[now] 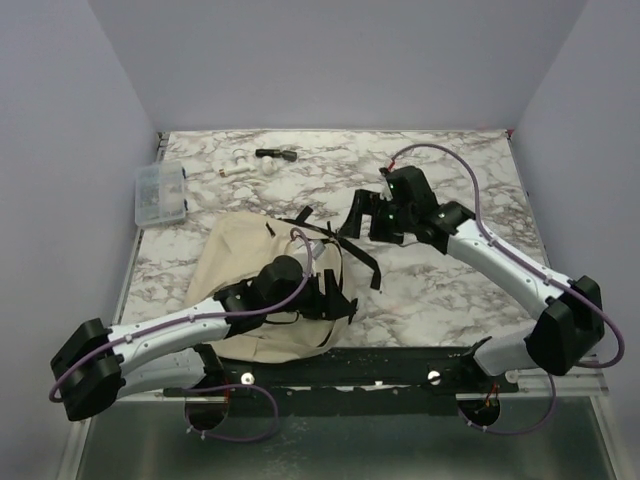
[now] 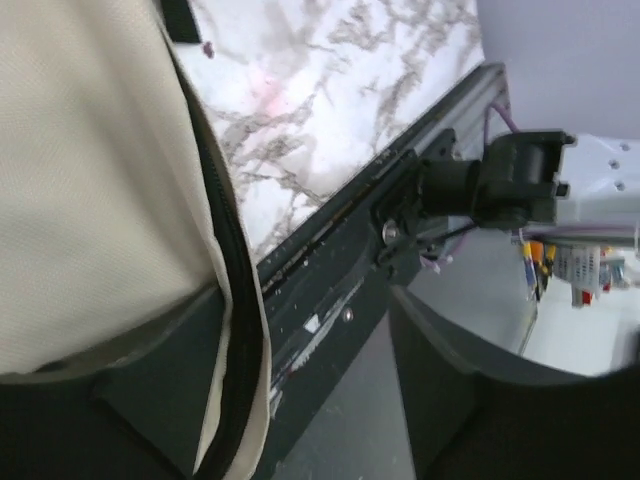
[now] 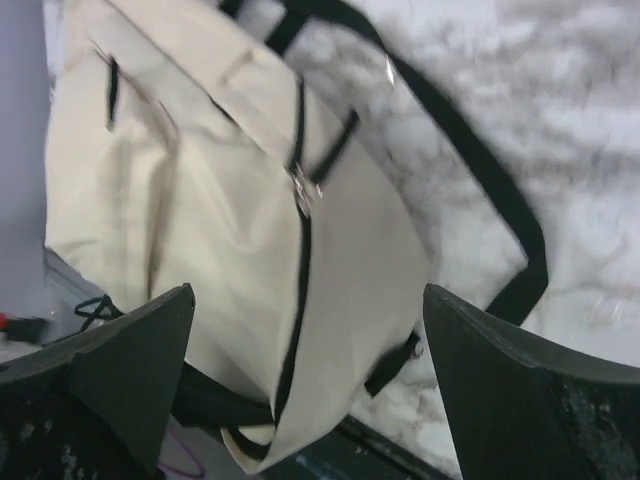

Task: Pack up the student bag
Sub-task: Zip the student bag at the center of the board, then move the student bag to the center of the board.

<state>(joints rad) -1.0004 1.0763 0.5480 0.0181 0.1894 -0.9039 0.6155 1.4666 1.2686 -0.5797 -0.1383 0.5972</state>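
The bag's zipper edge (image 1: 341, 272) (image 3: 298, 318) lies bare below my right gripper. The gripper moves back and down, to the left in the top view, to close on it next.
The student bag (image 1: 235, 262) is a beige canvas backpack lying flat at the left front of the marble table, its black straps (image 1: 352, 243) trailing to the right. My left gripper (image 1: 335, 300) is open at the bag's right edge. In the left wrist view (image 2: 300, 305) the bag's fabric (image 2: 90, 180) and black zipper edge (image 2: 235, 330) lie against the left finger. My right gripper (image 1: 368, 218) is open and empty above the straps. In the right wrist view (image 3: 310, 292) the bag (image 3: 220, 200) and its zipper pull (image 3: 300, 195) show below it.
A small clear plastic box (image 1: 160, 193) stands at the back left. Small white pieces (image 1: 237, 168) and a black item (image 1: 276, 154) lie near the back wall. A black rail (image 1: 400, 365) runs along the table's near edge.
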